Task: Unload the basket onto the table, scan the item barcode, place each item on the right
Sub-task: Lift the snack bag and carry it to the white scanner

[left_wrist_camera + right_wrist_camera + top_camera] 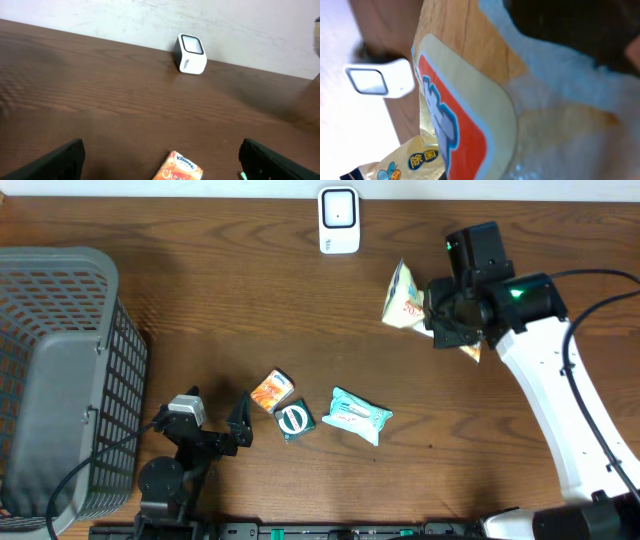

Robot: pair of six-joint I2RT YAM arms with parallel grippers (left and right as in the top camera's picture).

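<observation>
The packet should go outward to the scanner [339,220] in the right gripper, which should then lower it onto bare tabletop to the right in the overhead view and let it go.
A yellow and white packet [405,298] with a red and blue label hangs above the table at the back right, with my right gripper [447,315] shut on its right end. The right wrist view is filled by this packet [470,115], and the fingers are hidden behind it. The white barcode scanner [339,220] stands at the back edge, left of the packet, and shows as the scanner [380,80] past the packet. My left gripper [225,428] hovers above the table at the front left, open [162,165], holding nothing. The scanner [191,47] stands far ahead of it.
An orange Kleenex pack [272,391] lies just ahead of the left gripper, its top edge seen low in the left wrist view [182,169]. A square green item [295,419] and a teal wipes packet [358,415] lie beside it. A grey basket [100,270] fills the left side.
</observation>
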